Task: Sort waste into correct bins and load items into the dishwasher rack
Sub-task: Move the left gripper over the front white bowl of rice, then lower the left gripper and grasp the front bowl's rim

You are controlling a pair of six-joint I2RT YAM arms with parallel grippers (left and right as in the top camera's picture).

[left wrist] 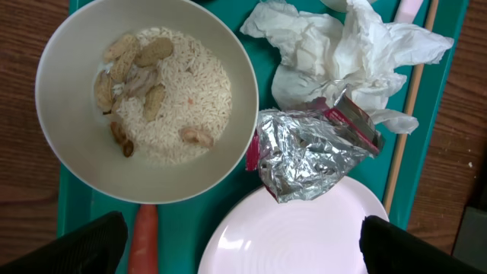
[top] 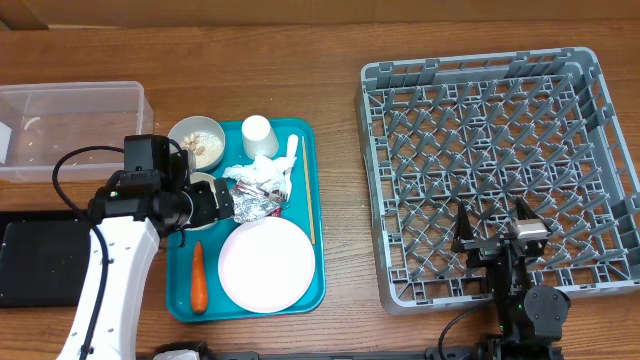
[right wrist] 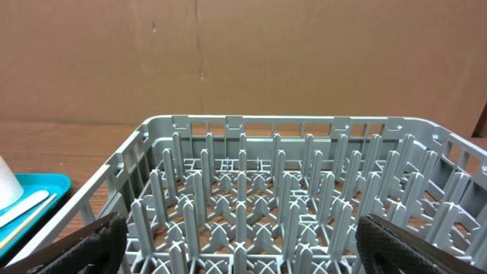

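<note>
My left gripper is open and will next go down onto the rice bowl's rim beside the foil wrapper [left wrist: 316, 148], with one finger inside the bowl.
On the teal tray, a white bowl [top: 197, 142] holds beige scraps, and beside it stand a white cup [top: 258, 135] and a white utensil [top: 292, 155]. A crumpled napkin [left wrist: 342, 46] lies above the foil wrapper [left wrist: 316, 148], which touches the pale plate [left wrist: 297, 236]. A second bowl [left wrist: 148, 99] holds rice and peanuts. My left gripper [top: 215, 203] hovers open over this bowl and the foil, holding nothing [left wrist: 243, 255]. My right gripper [top: 495, 228] hangs open and empty over the near side of the grey dishwasher rack [top: 500, 120], its pegs [right wrist: 304, 205] ahead.
A clear tub [top: 70, 125] stands at the far left with a black tray [top: 40, 258] in front of it. An orange carrot [top: 198, 277] and a thin wooden stick [top: 309, 200] also lie on the teal tray [top: 315, 290].
</note>
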